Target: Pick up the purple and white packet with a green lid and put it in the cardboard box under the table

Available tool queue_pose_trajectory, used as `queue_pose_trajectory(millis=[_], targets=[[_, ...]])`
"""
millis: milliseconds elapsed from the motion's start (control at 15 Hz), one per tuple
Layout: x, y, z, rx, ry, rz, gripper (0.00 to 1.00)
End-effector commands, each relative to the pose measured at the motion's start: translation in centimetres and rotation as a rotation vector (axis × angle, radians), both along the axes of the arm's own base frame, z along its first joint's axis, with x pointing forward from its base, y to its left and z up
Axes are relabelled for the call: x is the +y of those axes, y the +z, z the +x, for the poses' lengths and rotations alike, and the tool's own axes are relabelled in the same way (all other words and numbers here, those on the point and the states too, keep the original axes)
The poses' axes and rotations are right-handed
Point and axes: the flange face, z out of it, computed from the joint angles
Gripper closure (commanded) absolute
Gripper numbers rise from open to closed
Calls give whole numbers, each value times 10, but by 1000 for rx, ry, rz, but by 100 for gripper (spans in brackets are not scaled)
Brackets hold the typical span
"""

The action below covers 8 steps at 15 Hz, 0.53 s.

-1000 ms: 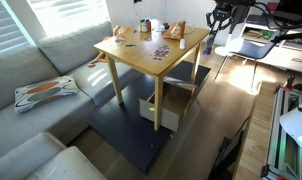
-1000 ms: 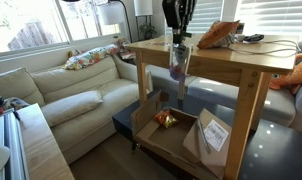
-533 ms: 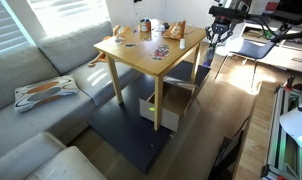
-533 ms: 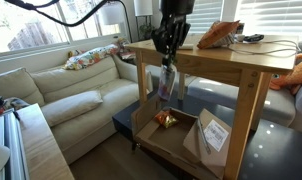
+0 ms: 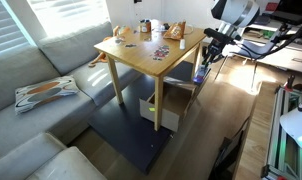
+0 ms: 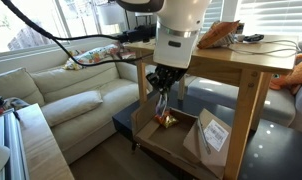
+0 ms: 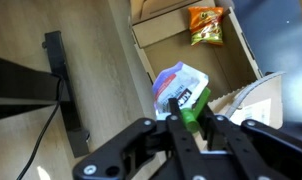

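My gripper is still holding the packet high, and the packet overlaps the box's side in the wrist view. My gripper will next go lower and move the packet over the bare bottom of the box.
My gripper (image 7: 192, 116) is shut on the green cap of the purple and white packet (image 7: 178, 84), which hangs below it. In both exterior views the gripper (image 5: 206, 58) (image 6: 163, 88) holds the packet (image 5: 200, 73) (image 6: 164, 103) below the table top, beside the light wooden table (image 5: 141, 55) (image 6: 221, 62). The cardboard box (image 6: 156, 138) (image 7: 143, 34) lies open under the table, right below the packet. It also shows in an exterior view (image 5: 163, 108).
An orange snack packet (image 7: 206, 23) (image 6: 167, 120) lies inside the box. An orange-brown packet (image 6: 219, 35) and small items (image 5: 156, 35) stand on the table. A table leg (image 6: 143, 85) is close to the gripper. A sofa (image 6: 61, 95) and a dark low platform (image 5: 131, 135) surround the table.
My gripper has come down with the packet from table-top height to below the table edge, over the open box.
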Motion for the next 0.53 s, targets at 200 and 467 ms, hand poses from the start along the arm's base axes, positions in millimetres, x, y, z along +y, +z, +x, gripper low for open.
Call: queue_pose_trajectory(millis=[200, 467], targets=[[2, -57, 10, -34, -82, 65, 79], [-1, -79, 16, -22, -86, 69, 79]])
